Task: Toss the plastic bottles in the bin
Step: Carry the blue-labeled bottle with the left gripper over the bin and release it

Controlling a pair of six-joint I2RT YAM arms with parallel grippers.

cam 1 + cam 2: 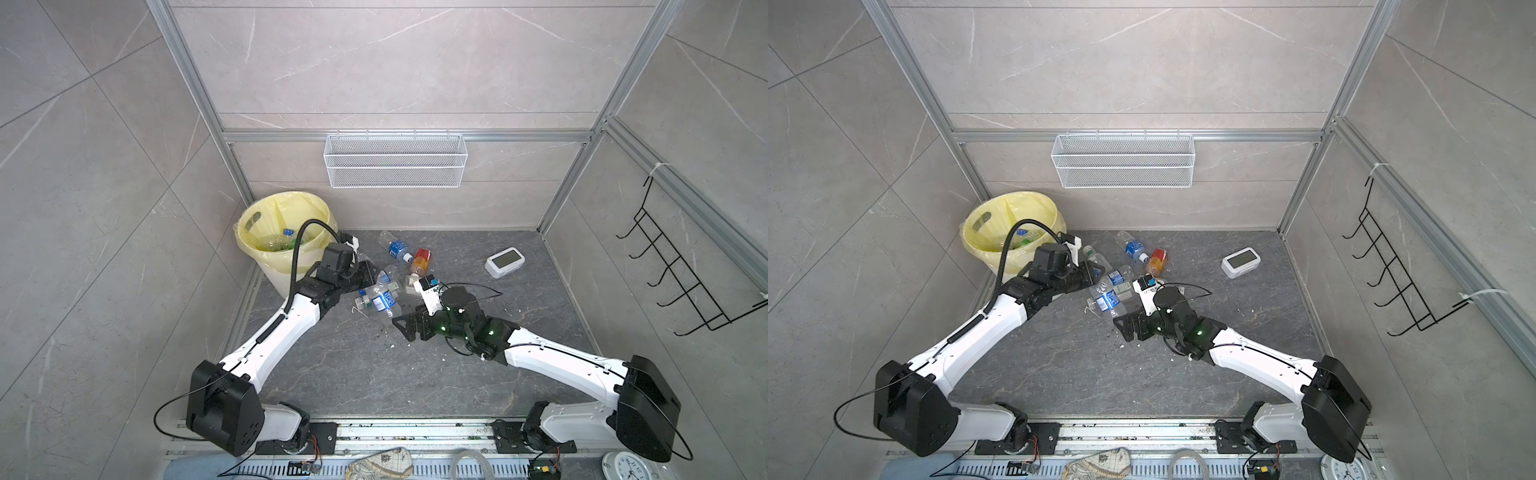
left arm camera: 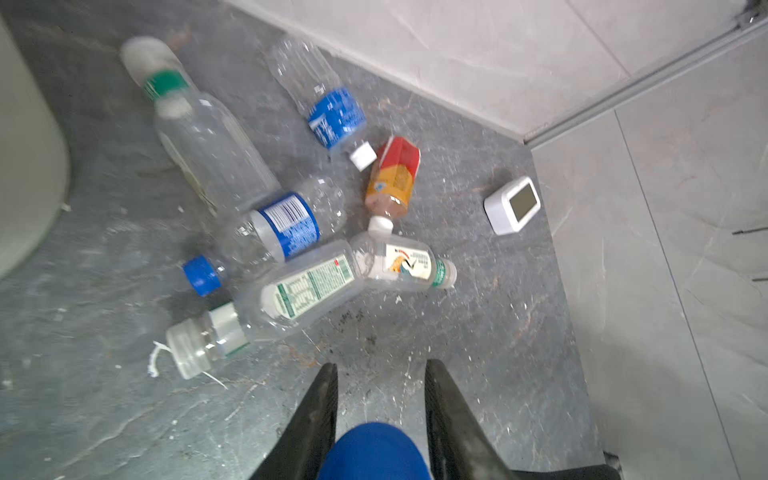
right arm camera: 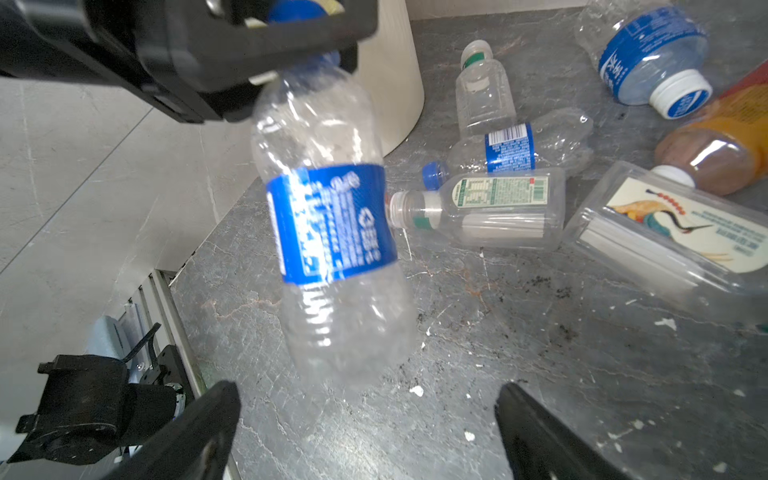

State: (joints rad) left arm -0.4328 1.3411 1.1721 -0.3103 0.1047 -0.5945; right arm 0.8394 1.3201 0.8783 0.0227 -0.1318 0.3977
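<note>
The bottle hangs outside the bin, below the bin's rim, so my left gripper will lift, swing over the bin's open yellow bag [image 1: 278,228] and release it.
My left gripper [image 2: 380,365] is shut on the blue cap [image 2: 374,453] of a clear plastic bottle with a blue label [image 3: 328,224]. The bottle hangs from it above the floor, just right of the bin [image 1: 249,216], as both top views show [image 1: 1108,299]. My right gripper [image 3: 368,388] stands open below the hanging bottle, with nothing between its fingers. Several more bottles lie on the floor beyond: a blue-labelled one [image 2: 286,224], a green-labelled one [image 2: 307,286], an orange-red one [image 1: 419,262] and a white-capped one [image 1: 397,247]. Bottles lie inside the bin's yellow bag.
A white digital clock [image 1: 504,261] sits on the floor to the right of the bottles. A white wire mesh basket [image 1: 395,160] hangs on the back wall and a black hook rack [image 1: 685,274] on the right wall.
</note>
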